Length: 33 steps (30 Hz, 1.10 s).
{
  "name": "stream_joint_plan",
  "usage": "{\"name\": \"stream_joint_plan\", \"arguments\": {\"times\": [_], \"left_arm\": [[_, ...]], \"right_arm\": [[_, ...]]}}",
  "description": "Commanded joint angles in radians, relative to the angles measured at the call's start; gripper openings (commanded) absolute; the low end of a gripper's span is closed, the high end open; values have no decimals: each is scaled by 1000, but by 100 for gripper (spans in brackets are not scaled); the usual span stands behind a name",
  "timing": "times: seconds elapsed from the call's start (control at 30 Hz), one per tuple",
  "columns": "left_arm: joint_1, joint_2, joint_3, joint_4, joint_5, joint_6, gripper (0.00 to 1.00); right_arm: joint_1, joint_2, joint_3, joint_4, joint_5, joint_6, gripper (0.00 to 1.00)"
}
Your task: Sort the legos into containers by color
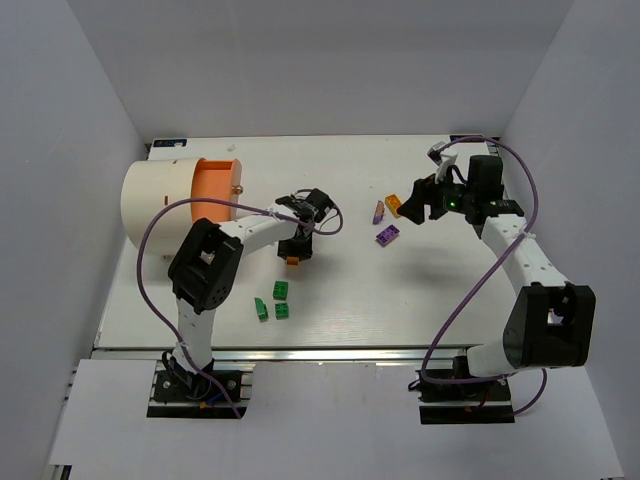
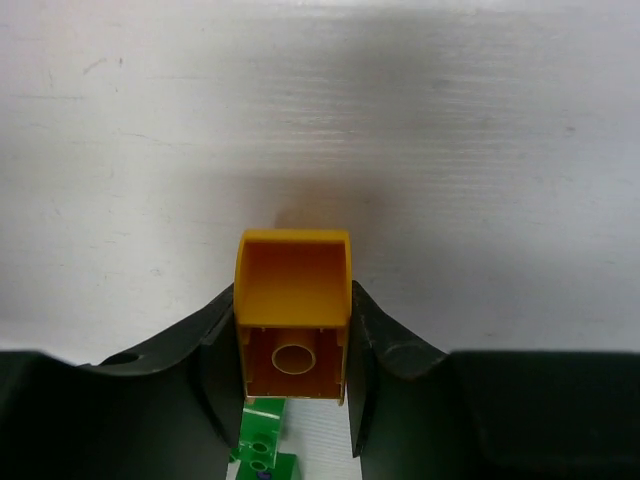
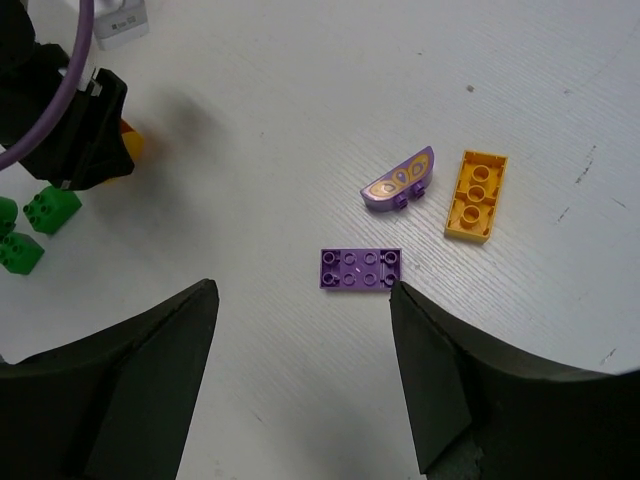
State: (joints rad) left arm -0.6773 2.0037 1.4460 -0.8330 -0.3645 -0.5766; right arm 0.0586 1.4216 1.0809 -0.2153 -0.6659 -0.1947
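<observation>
I need to move my left gripper up and to the left in the top view next, over the drum's orange side (image 1: 213,182), and let go of the orange brick, as their colors match.
My left gripper (image 1: 297,250) is shut on an orange brick (image 2: 293,310), hollow underside toward the camera, low over the table's middle (image 1: 293,260). Three green bricks (image 1: 281,290) lie just in front of it and show under the held brick in the left wrist view (image 2: 262,435). My right gripper (image 3: 303,290) is open and empty, above a flat purple brick (image 3: 360,268). A curved purple brick (image 3: 399,180) and a flat orange brick (image 3: 476,196) lie just beyond. In the top view the right gripper (image 1: 412,200) hovers by these. The cream drum (image 1: 160,200) with its orange face (image 1: 215,190) lies at far left.
White walls close in the table on the left, back and right. The left arm's purple cable (image 1: 150,250) loops between the drum and the left gripper. The green bricks (image 3: 50,208) and the left gripper (image 3: 75,130) show at the left edge of the right wrist view.
</observation>
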Motion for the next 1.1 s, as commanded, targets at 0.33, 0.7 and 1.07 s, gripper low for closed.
{"name": "stream_joint_plan", "arguments": {"times": [0.33,0.7,1.07], "left_arm": [[24,-382,327,36,47,92,12],[252,-324,651,-270,-163,161,14],[375,-286,602,-270,-139,231,16]], "right_arm": [[3,2,-1,10,-17,-46,21],[14,69,63,-1,-12,-45,21],[17,79,63,-13,3,-51,33]]}}
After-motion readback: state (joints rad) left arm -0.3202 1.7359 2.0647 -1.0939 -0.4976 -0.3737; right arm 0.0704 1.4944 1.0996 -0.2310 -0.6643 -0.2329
